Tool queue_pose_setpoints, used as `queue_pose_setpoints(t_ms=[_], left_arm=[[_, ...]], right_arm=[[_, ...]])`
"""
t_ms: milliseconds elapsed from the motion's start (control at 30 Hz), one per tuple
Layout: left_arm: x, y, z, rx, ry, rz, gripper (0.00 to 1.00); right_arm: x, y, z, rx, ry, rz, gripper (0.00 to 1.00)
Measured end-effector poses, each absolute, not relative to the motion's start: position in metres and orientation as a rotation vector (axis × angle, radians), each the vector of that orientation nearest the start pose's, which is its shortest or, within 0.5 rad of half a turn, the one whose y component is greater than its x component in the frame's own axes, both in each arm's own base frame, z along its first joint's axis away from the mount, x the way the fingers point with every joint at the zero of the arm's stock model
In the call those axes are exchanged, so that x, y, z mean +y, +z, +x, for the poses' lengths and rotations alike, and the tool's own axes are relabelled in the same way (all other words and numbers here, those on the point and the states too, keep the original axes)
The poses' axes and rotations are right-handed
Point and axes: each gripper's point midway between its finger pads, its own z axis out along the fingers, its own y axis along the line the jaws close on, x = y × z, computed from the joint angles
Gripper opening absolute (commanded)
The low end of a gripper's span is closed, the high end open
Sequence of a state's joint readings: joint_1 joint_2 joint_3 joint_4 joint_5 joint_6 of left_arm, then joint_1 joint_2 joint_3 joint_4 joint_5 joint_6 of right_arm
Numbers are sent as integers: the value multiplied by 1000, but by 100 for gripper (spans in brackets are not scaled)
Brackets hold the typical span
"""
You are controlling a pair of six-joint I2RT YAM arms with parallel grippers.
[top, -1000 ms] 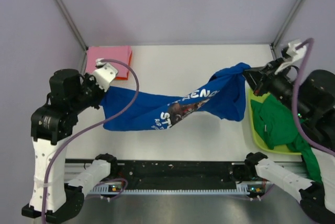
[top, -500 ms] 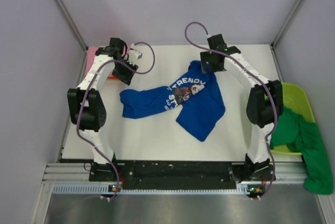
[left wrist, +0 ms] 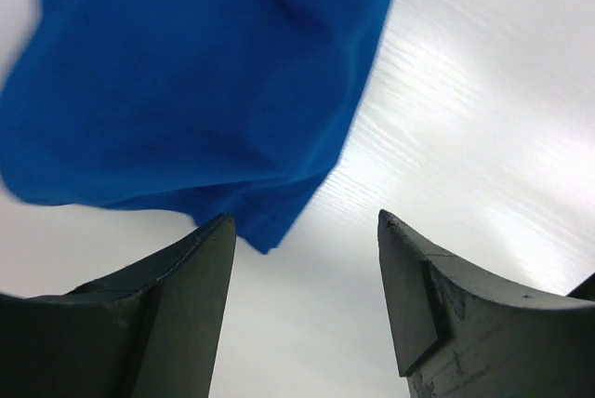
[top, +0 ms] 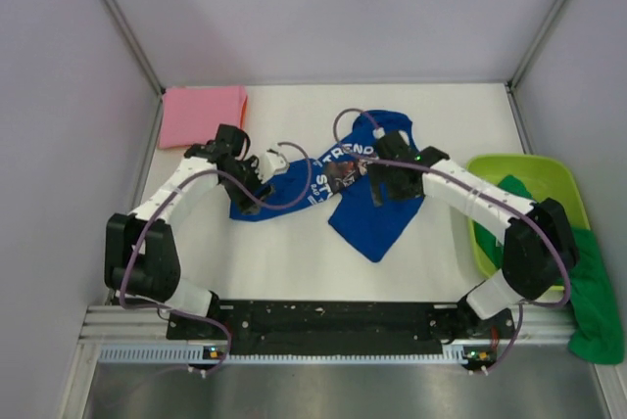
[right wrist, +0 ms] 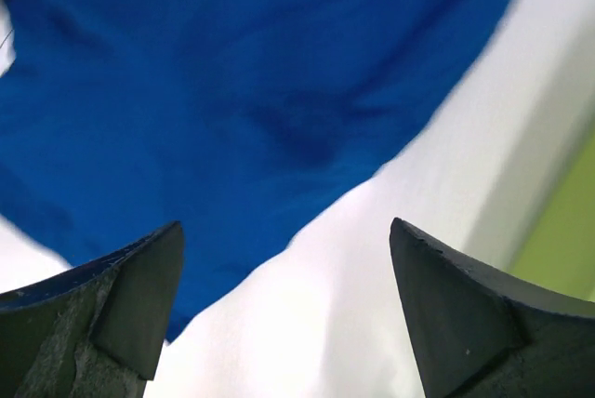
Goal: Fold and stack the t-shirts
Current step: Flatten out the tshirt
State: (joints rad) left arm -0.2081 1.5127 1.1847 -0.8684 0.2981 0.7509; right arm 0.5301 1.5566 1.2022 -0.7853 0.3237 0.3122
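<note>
Next I should bring my right gripper back and down onto the blue shirt's near tub-side edge, which lies below and back of it, exposed against bare table.
The royal blue t-shirt lies crumpled on the white table, its white lettering and dark print facing up near the middle. My left gripper hovers open over the shirt's left end, where the left wrist view shows blue cloth ahead of the left gripper and a corner of the cloth between its fingertips. Over the shirt's right half my right gripper is open too. In its wrist view the right gripper is empty, with the blue cloth beyond. A folded pink t-shirt lies at the back left. The green t-shirt hangs from the tub.
A lime-green plastic tub stands at the table's right edge, and its wall shows at the right of the right wrist view. Grey walls and metal posts enclose the table. A black rail runs along the near edge.
Both grippers have opened and let go of the blue shirt, which now rests on the table. Both arms have come down from high above the table to hover over it.
</note>
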Motion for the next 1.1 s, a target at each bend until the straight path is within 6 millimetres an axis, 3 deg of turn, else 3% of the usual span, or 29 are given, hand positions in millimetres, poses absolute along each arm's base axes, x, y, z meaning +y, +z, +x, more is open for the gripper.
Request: queue_pose_setpoints(t_ms=[133, 267, 400, 500, 533, 567, 633, 800, 933, 1000, 1100], left_arm=[[-83, 63, 278, 2415, -266, 1417, 68], [-78, 43, 285, 2428, -201, 1433, 64], [-81, 37, 298, 2393, -134, 1420, 38], [-82, 36, 305, 2379, -89, 1400, 18], [-82, 35, 306, 2380, -81, 1388, 15], [-81, 34, 308, 2377, -63, 1381, 11], [-80, 33, 311, 2373, -46, 1369, 0], [-79, 33, 312, 2375, -34, 1356, 0], [-78, 38, 310, 2402, -37, 1313, 0], [-76, 54, 314, 2389, -2, 1253, 0], [-71, 102, 327, 2309, 95, 1125, 0]], right_arm=[[176, 79, 261, 2651, -46, -345, 89], [182, 47, 234, 2713, -56, -341, 81], [193, 18, 225, 2755, -67, -320, 43], [206, 17, 231, 2727, -10, -287, 12], [209, 17, 232, 2720, 2, -283, 3], [211, 17, 233, 2709, 13, -268, 0], [209, 18, 235, 2692, 16, -254, 0], [192, 23, 228, 2682, 1, -228, 0], [186, 54, 232, 2612, 58, -209, 0], [183, 79, 236, 2549, 104, -193, 0], [174, 118, 244, 2460, 153, -161, 0]])
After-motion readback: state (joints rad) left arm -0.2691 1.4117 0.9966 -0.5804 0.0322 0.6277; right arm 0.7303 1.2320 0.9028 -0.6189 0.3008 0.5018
